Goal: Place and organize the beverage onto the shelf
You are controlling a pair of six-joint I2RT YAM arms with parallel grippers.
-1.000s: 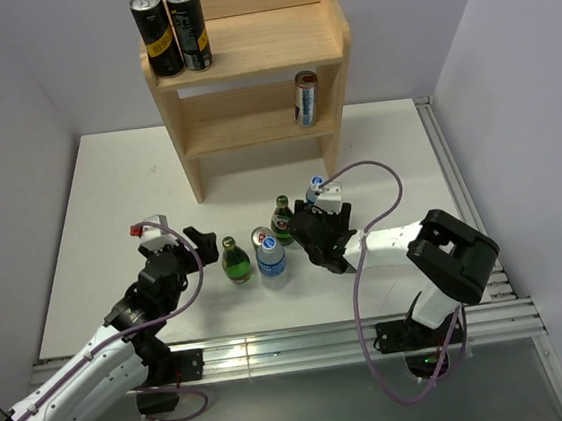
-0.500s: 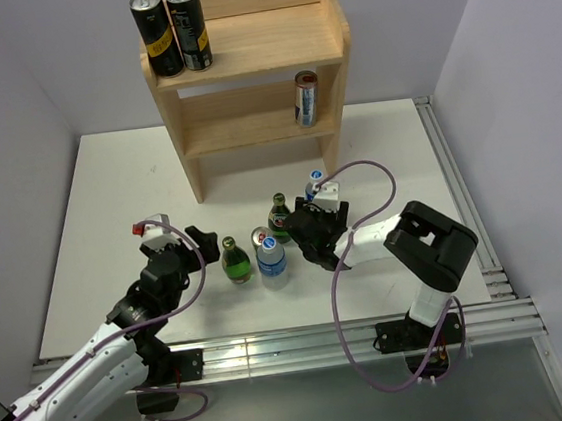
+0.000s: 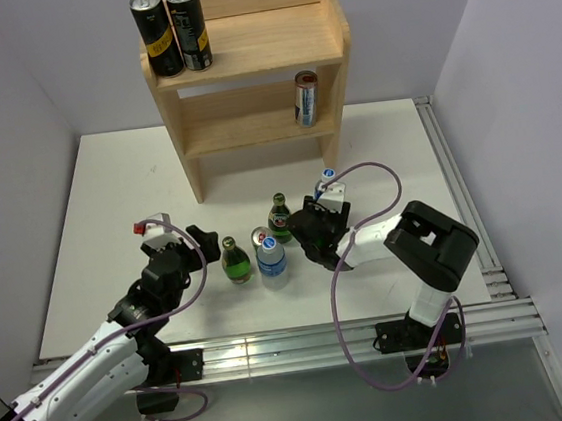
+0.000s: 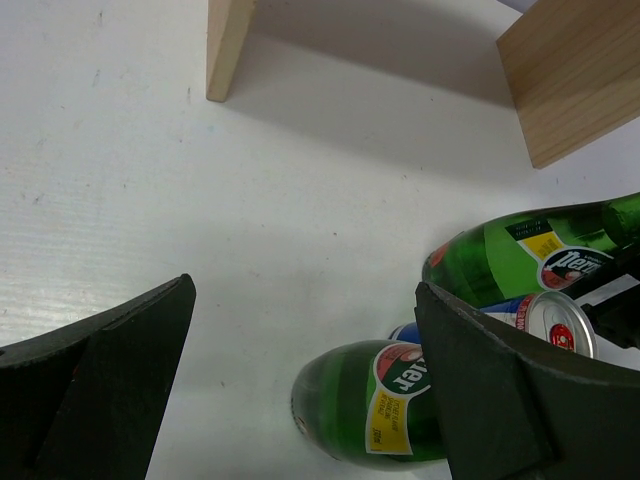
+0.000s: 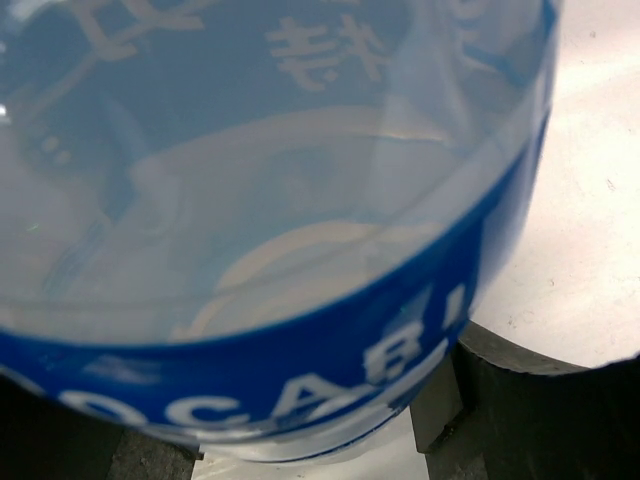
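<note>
My right gripper will go up and outward over that bare end of the top level, away from the black cans, and release the bottle, since the top level is empty there.
The light-wood shelf stands at the back, with two black cans on its top tier and one can on the middle tier. My right gripper is shut on a clear bottle with a blue label, whose blue cap sticks up. The bottle fills the right wrist view between the fingers. My left gripper is open and empty, just left of a green bottle. In the left wrist view that bottle lies ahead of the open gripper.
A second green bottle and a blue drink with a silver top stand between the two grippers; both show in the left wrist view, the bottle and the silver top. Shelf legs stand behind.
My right gripper has shifted slightly right and back with the blue-labelled bottle, and its elbow has swung left. My left gripper has edged slightly toward the green bottle.
</note>
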